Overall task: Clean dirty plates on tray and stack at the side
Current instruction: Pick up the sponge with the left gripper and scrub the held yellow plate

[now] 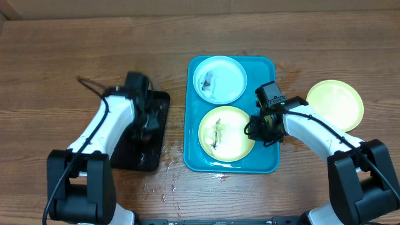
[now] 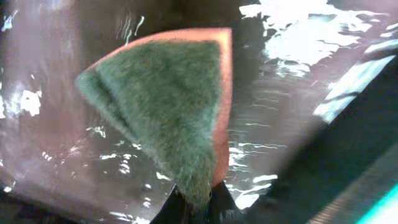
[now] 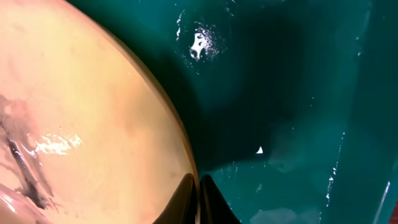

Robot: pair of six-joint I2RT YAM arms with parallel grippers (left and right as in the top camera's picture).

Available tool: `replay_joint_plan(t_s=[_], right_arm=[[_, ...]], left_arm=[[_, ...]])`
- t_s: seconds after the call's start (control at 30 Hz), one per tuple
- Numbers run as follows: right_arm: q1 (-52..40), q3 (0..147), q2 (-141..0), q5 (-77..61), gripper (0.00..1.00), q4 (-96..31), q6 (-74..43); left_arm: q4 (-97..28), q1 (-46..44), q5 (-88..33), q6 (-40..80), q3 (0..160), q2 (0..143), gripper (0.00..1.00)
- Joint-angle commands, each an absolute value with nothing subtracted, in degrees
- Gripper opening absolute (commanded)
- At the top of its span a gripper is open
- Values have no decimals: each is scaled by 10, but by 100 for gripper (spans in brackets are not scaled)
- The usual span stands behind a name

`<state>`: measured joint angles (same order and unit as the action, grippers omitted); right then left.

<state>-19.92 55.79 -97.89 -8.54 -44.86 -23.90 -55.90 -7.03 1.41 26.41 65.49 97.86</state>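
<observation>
Next I will swing my left gripper onto the front plate, wipe, then return to release the sponge [image 2: 168,112] in the black tray, because that plate carries a dark smear.
The turquoise tray [image 1: 269,164] holds a pale mint plate [image 1: 220,79] with a dark smear at the back and a yellow-green plate [image 1: 226,132] with a dark smear at the front. A third, clean-looking yellow-green plate [image 1: 335,104] lies on the table right of the tray. My right gripper [image 1: 254,127] is shut on the right rim of the front plate [image 3: 74,124], fingertips [image 3: 199,186] pinching its edge over the tray floor [image 3: 280,93]. My left gripper [image 1: 148,119] is shut on a green and orange sponge [image 2: 168,112] over the black tray [image 1: 134,156].
The narrow black tray [image 2: 292,56] is wet and glossy. Water drops lie on the wooden table [image 1: 75,50] in front of the turquoise tray and near its back right corner.
</observation>
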Motion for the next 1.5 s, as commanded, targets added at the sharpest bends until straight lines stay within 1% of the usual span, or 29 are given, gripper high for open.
replay_joint_plan(t_s=[0.0,0.13,0.23,0.4,0.53,0.7,0.83,0.87,0.97,1.03,1.1,1.17,1.3,1.4,1.47], right_arm=[[-197,554,-971,-71,4,-444,-272],[-197,554,-971,-69,4,-437,-270],[-198,554,-971,-69,4,-437,-270],[-198,554,-971,-70,4,-438,-270],[-198,554,-971,-70,4,-438,-270],[-198,554,-971,-70,4,-440,-270],[-198,554,-971,-70,4,-440,-270],[-198,554,-971,-70,4,-442,-270],[-198,554,-971,-70,4,-442,-270],[-198,554,-971,-70,4,-442,-271],[-198,554,-971,-70,4,-442,-270],[-198,554,-971,-70,4,-442,-270],[-198,554,-971,-70,4,-442,-270],[-198,554,-971,-70,4,-442,-270],[-198,554,-971,-70,4,-442,-270]], left_arm=[[-571,-113,-48,253,733,974,4],[-527,-186,-87,261,733,982,4],[-492,-246,-109,295,731,1015,4],[-388,-324,-215,359,732,1109,4],[-329,-349,-267,421,734,1172,4],[-292,-353,-343,432,734,1207,4],[-384,-349,-298,421,745,1204,4],[-454,-342,-245,417,764,1204,4],[-548,-333,-152,398,807,1204,4],[-604,-333,-63,393,837,1204,4],[-629,-335,14,387,853,1204,4],[-624,-341,57,379,855,1204,4],[-575,-354,50,366,854,1209,4],[-539,-357,-19,355,854,1209,4],[-507,-356,-108,355,853,1210,4]])
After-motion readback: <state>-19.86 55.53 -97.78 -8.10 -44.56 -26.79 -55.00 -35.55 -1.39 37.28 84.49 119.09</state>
